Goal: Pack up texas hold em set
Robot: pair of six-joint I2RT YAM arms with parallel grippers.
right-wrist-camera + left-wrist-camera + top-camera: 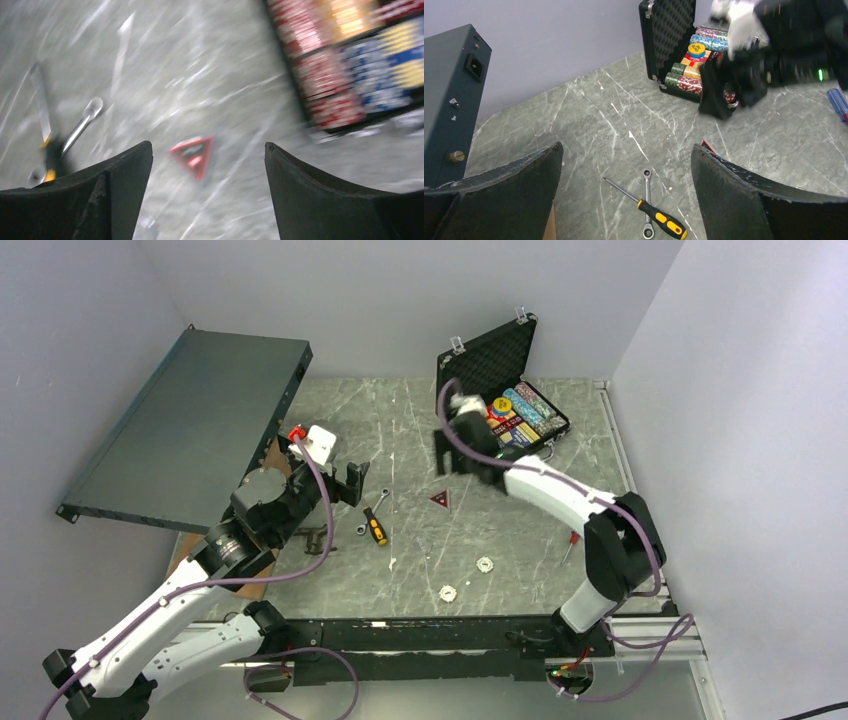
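My right gripper should move back and down around the round button, because it is outside the open briefcase, between the red triangle and the yellow-handled screwdriver.
The small black briefcase (493, 353) stands open at the back right, lid up, with rows of coloured poker chips (527, 416) inside. In the left wrist view the briefcase (667, 31) shows chips (686, 79) and a yellow button (696, 48). Two white round buttons (485, 564) (447, 592) lie on the table near the front. My right gripper (452, 462) hovers open just left of the case, above a red triangle (194, 152); its view (207, 160) is blurred. My left gripper (350, 480) is open and empty (626, 160) over the tools.
A yellow-handled screwdriver (659, 220) lies across a wrench (647, 197) at centre left. A large dark-grey panel (190, 425) leans at the back left. A red-handled screwdriver (567, 548) lies by the right arm. A red triangle (439, 499) lies mid-table.
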